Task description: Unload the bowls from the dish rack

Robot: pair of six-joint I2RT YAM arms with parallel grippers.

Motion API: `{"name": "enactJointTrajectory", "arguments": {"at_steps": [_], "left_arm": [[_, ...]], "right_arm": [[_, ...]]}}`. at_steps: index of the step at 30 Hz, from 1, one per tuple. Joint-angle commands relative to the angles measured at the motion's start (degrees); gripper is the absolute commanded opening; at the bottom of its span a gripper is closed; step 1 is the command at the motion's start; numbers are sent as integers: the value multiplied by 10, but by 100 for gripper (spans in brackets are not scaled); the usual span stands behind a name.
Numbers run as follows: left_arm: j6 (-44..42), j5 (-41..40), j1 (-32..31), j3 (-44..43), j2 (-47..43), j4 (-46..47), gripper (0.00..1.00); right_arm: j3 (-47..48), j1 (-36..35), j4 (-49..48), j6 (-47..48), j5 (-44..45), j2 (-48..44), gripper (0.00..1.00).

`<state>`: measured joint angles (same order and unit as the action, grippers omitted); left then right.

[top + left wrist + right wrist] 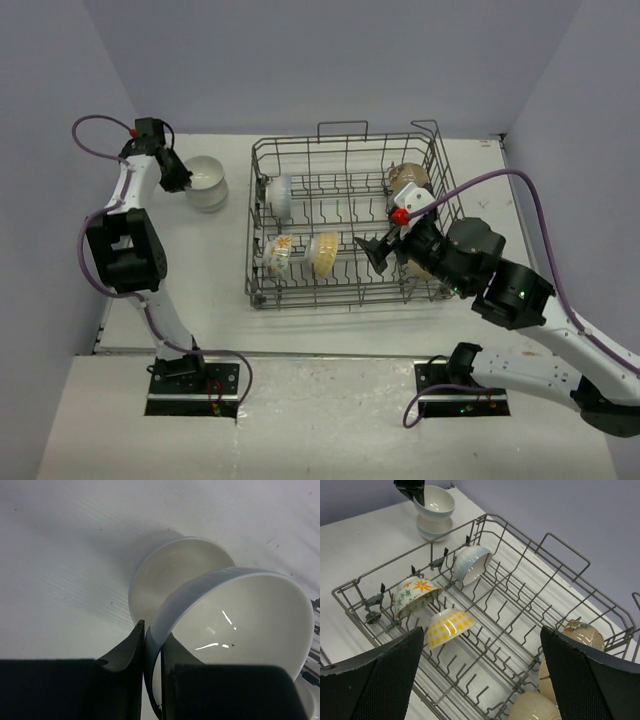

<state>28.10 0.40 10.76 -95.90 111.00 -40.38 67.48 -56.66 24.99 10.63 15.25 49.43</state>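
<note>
The second white bowl [210, 205] [167, 575] is open directly below, so my left gripper should go down next, set the tilted bowl inside it and let go of the tilted bowl's rim there.
My left gripper [154, 632] is shut on the rim of a plain white bowl [240, 625]. It holds that bowl tilted over a second white bowl [170, 575] standing on the table left of the dish rack [300, 140]. In the rack's left part lie a white bowl [470, 562], a floral bowl [415, 594] and a yellow-dotted bowl [447, 626]. Beige bowls [582, 634] [535, 707] sit at its right end. My right gripper [480, 645] hangs open over the rack's right half, with only bare tines between its fingers.
The rack has raised handle loops [343, 127] on its far side and rows of upright tines. Grey walls close in on the left, back and right. The white bowls [207, 180] stand near the table's far left.
</note>
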Motion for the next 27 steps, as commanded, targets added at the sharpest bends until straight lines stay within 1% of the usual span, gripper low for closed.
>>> {"name": "enactJointTrajectory", "arguments": {"at_steps": [1, 4, 9, 16, 18, 22, 27], "left_arm": [[7, 43, 7, -12, 3, 76, 0], [7, 50, 12, -17, 23, 76, 0], [9, 54, 15, -6, 22, 79, 0], [4, 39, 15, -3, 31, 62, 0], [1, 36, 15, -3, 32, 60, 3], [0, 33, 15, 8, 30, 64, 4], [-4, 36, 15, 13, 38, 67, 2]], "right_arm": [[-7, 1, -28, -11, -26, -6, 99], [-10, 1, -28, -11, -30, -6, 99], [-13, 1, -30, -11, -36, -9, 99], [-15, 1, -31, -10, -46, -12, 99], [-16, 1, -32, -9, -49, -14, 99], [-20, 1, -36, -6, -51, -18, 99], [-23, 1, -38, -4, -61, -20, 99]]}}
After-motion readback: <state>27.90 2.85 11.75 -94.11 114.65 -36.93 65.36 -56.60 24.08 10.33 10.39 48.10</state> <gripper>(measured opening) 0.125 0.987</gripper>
